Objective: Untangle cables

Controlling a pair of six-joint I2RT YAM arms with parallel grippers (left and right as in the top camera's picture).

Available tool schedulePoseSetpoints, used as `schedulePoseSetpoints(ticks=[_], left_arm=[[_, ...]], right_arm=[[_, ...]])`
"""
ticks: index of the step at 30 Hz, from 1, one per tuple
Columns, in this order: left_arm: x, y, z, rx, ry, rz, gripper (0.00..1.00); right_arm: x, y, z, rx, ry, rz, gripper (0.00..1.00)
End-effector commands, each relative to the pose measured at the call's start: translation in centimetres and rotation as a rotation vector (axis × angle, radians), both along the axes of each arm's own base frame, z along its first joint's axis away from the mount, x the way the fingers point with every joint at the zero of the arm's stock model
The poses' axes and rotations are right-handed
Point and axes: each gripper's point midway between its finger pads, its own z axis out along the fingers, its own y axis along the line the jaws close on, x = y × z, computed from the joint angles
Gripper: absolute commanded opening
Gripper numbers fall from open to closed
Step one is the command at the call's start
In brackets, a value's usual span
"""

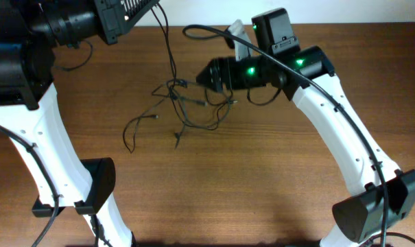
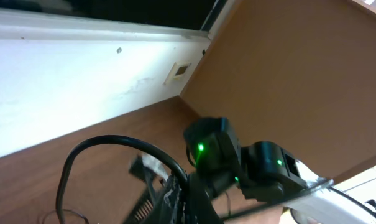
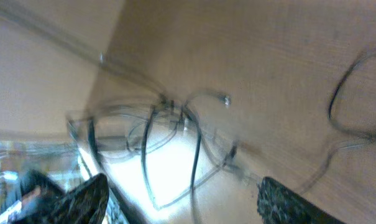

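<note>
The cables hang from my left gripper, beyond my right gripper's wide-open fingers. I will pull my right gripper back and down onto the loop of cable beside its fingers and close it.
The cables (image 1: 186,103) lie as a loose knot of thin black wires on the brown table (image 1: 262,178), with a loop trailing to the left. One wire (image 1: 169,48) rises from the knot to my left gripper (image 1: 149,8) at the top edge, which is shut on it. My right gripper (image 1: 202,74) hovers at the knot's right side. In the right wrist view its fingers (image 3: 287,202) stand wide apart, and the blurred cables (image 3: 175,124) with a small plug (image 3: 225,98) lie beyond them, ungripped. The left gripper (image 2: 178,199) shows as a dark shut shape in the left wrist view.
The right arm's thick black cable (image 1: 262,51) arcs over its wrist. Both arms reach (image 1: 90,185) (image 1: 378,206) in over the front edge. A white wall (image 2: 63,81) runs behind the table's back edge.
</note>
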Motion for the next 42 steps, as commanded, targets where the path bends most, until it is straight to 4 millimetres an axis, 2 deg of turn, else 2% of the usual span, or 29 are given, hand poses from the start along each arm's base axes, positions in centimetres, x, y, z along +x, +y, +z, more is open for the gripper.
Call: schedulePoseSetpoints(ticks=[1,2,3,4,5,6,8,11,12,13,14,15,16,18,19,21,22,24,25,27,29,31,33,34,35,37,38,40,42], left_arm=[[0.3,0.3,0.1,0.002,-0.007,0.014,0.0],[0.4,0.4,0.0,0.005,-0.007,0.023,0.0],[0.5,0.5,0.0,0.008,-0.006,0.032,0.0],[0.5,0.5,0.0,0.008,-0.006,0.032,0.0],[0.5,0.5,0.0,0.008,-0.006,0.032,0.0],[0.5,0.5,0.0,0.008,-0.006,0.032,0.0],[0.5,0.5,0.0,0.009,-0.007,0.033,0.0],[2.0,1.8,-1.1,0.052,0.022,0.149,0.0],[3.6,3.8,-2.6,0.115,0.063,0.305,0.0],[5.2,7.2,-4.6,0.212,0.12,0.517,0.0],[6.0,9.8,-6.1,0.289,0.161,0.663,0.0],[6.8,13.4,-7.9,0.397,0.21,0.847,0.0],[7.1,15.8,-9.0,0.474,0.241,0.965,0.0],[7.7,19.8,-11.8,0.631,0.319,1.144,0.0],[8.2,20.8,-12.9,0.674,0.346,1.181,0.0],[8.8,22.2,-14.6,0.696,0.393,1.197,0.0],[8.9,23.0,-15.1,0.701,0.412,1.209,0.0],[8.7,23.8,-15.2,0.7,0.421,1.224,0.0],[8.7,23.9,-15.2,0.712,0.417,1.222,0.0],[8.7,23.9,-15.1,0.715,0.414,1.221,0.0],[8.6,24.8,-14.9,0.749,0.4,1.231,0.0],[8.2,26.6,-14.9,0.741,0.412,1.271,0.0],[7.4,29.1,-14.9,0.733,0.437,1.325,0.0],[6.6,31.1,-14.8,0.727,0.454,1.367,0.0],[6.2,32.5,-14.6,0.718,0.457,1.401,0.0],[4.5,37.9,-13.6,0.676,0.445,1.526,0.0],[3.7,39.9,-13.4,0.628,0.446,1.544,0.0],[3.0,41.5,-13.6,0.497,0.45,1.478,0.0],[2.9,42.7,-12.6,0.412,0.398,1.445,0.0]], right_arm=[[-1.4,1.0,-0.8,-0.018,-0.066,0.153,0.77],[-2.3,1.5,-0.3,0.021,-0.092,0.229,0.77],[-2.3,1.5,-0.3,0.021,-0.093,0.234,0.77],[-2.2,1.5,-0.6,0.013,-0.087,0.23,0.71],[-2.0,1.3,-1.0,-0.004,-0.083,0.22,0.6],[-1.6,0.8,-2.1,-0.053,-0.074,0.194,0.37],[-0.4,-0.2,-3.6,-0.141,-0.077,0.141,0.04],[0.7,-1.9,-3.0,-0.202,-0.131,0.075,0.04],[1.4,-4.4,-0.9,-0.237,-0.165,-0.039,0.04],[1.6,-7.0,1.2,-0.256,-0.192,-0.145,0.04],[1.5,-10.0,3.1,-0.271,-0.199,-0.264,0.04],[0.8,-14.2,5.2,-0.283,-0.2,-0.395,0.04],[0.1,-17.1,6.3,-0.284,-0.189,-0.48,0.04],[-2.4,-25.2,8.1,-0.29,-0.139,-0.713,0.04],[-3.5,-29.0,8.3,-0.298,-0.11,-0.819,0.04],[-5.4,-34.6,7.7,-0.282,-0.025,-0.979,0.04],[-6.1,-36.7,7.3,-0.272,0.009,-1.031,0.04],[-6.8,-39.7,6.7,-0.278,0.045,-1.111,0.04],[-7.1,-41.7,6.0,-0.29,0.076,-1.168,0.04],[-7.5,-44.6,4.6,-0.29,0.134,-1.236,0.04],[-7.8,-47.7,2.3,-0.269,0.221,-1.299,0.04],[-7.7,-48.9,1.1,-0.22,0.254,-1.285,0.04],[-7.3,-48.6,1.0,-0.182,0.246,-1.248,0.04],[-6.6,-47.5,1.4,-0.172,0.207,-1.173,0.04],[-6.4,-47.3,1.3,-0.182,0.206,-1.162,0.04],[-6.5,-47.4,1.1,-0.213,0.209,-1.167,0.04],[-6.5,-47.5,1.1,-0.215,0.21,-1.17,0.04],[-6.4,-47.4,1.1,-0.211,0.208,-1.165,0.04],[-6.4,-47.3,1.1,-0.211,0.211,-1.163,0.04]])
